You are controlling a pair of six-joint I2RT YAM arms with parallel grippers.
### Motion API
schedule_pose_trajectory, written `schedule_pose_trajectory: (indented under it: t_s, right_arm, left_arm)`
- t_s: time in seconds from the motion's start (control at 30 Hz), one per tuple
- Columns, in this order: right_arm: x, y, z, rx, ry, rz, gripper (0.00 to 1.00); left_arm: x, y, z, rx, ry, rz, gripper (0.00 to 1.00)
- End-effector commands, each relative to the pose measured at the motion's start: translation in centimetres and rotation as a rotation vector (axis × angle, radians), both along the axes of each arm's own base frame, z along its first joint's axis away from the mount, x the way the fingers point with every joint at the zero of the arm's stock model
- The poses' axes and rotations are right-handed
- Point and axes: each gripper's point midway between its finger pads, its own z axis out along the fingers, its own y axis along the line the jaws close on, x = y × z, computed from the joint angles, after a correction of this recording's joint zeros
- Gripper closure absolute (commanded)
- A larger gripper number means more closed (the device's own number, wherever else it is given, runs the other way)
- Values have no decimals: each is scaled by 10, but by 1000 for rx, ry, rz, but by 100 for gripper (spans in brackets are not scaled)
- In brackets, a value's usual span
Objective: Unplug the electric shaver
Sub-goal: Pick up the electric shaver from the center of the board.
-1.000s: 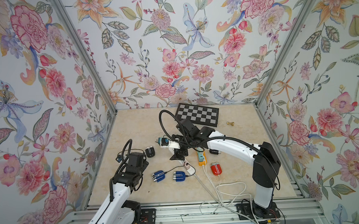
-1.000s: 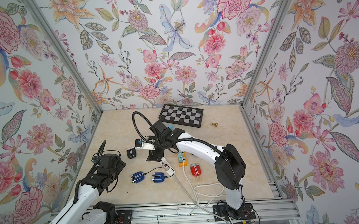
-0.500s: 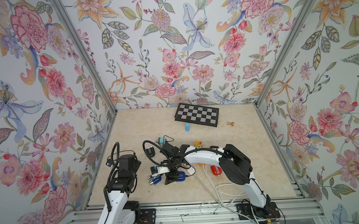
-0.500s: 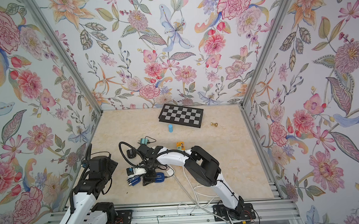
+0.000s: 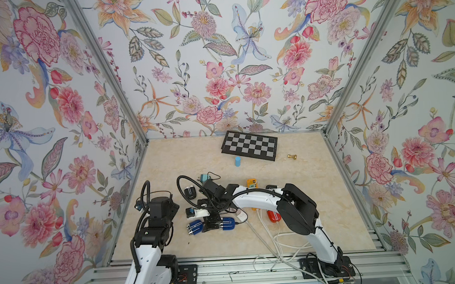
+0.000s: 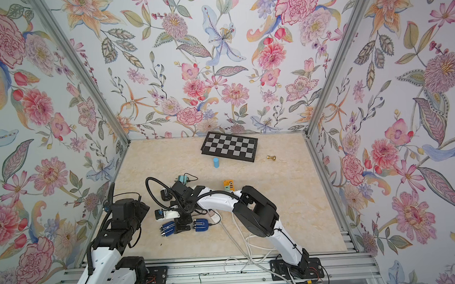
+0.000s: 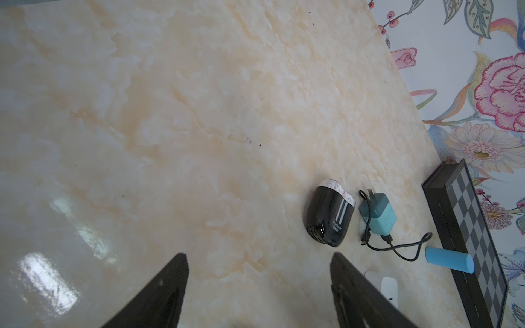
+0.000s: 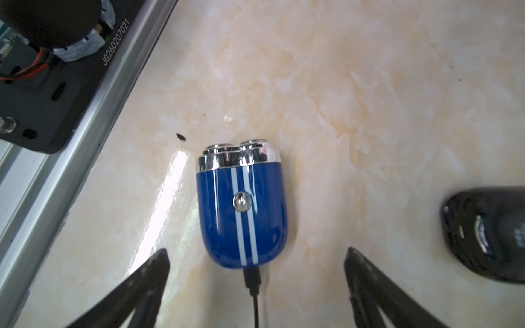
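My right gripper needs to go down toward the chrome heads next, as my open fingers are only at the plug end. It should straddle the striped blue body [image 5: 196, 227] [image 8: 244, 223] and then close.
The electric shaver [image 8: 241, 210] is blue with white stripes and chrome heads, and it lies flat on the marble table. A black cable plug [image 8: 251, 279] sits in its base. My right gripper [image 8: 257, 251] is open, its fingers wide on either side of that plug and touching nothing. In both top views this gripper [image 5: 210, 225] [image 6: 181, 226] hangs low between that shaver [image 5: 196, 227] and a second blue shaver [image 5: 226, 224]. My left gripper [image 7: 258, 255] is open over bare table near the left wall.
A black shaver [image 7: 331, 213] and a teal charger [image 7: 377, 214] with a black cord lie behind the blue ones. Farther back are a chessboard [image 5: 249, 149], a blue cylinder [image 5: 237, 161] and a brass piece [image 5: 292, 157]. White cables [image 5: 268, 234] trail to the front rail.
My right arm has swung from the black shaver area toward the front and now sits low between the two blue shavers. My left arm has drawn back slightly toward the left wall.
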Motion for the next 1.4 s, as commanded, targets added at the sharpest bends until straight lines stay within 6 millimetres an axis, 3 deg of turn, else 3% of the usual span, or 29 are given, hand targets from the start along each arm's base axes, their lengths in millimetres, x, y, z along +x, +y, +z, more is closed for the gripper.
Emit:
schedule_pose_trajectory:
  t_s: [0.0,0.37,0.63,1.0,1.17,1.37]
  right_arm:
    - [-11,11,-3,22,38,26,2]
    - [-5,16,-25,12,32,-8,9]
    - [-5,12,-35,-2,6,-14,19]
    - [-14,10,-45,-25,8,-4,22]
    - [-16,13,-49,-26,9,-9,27]
    - [-16,12,-49,-28,6,-16,42]
  left_arm:
    - [-8,6,-8,30,47,5,19]
    - [-9,7,0,31,3,11,19]
    - [-8,4,-4,19,-2,-3,19]
    - [-7,2,-5,12,-7,-11,18]
    - [-7,2,-4,14,-9,-14,19]
    - [-7,2,-4,12,-15,-14,18]
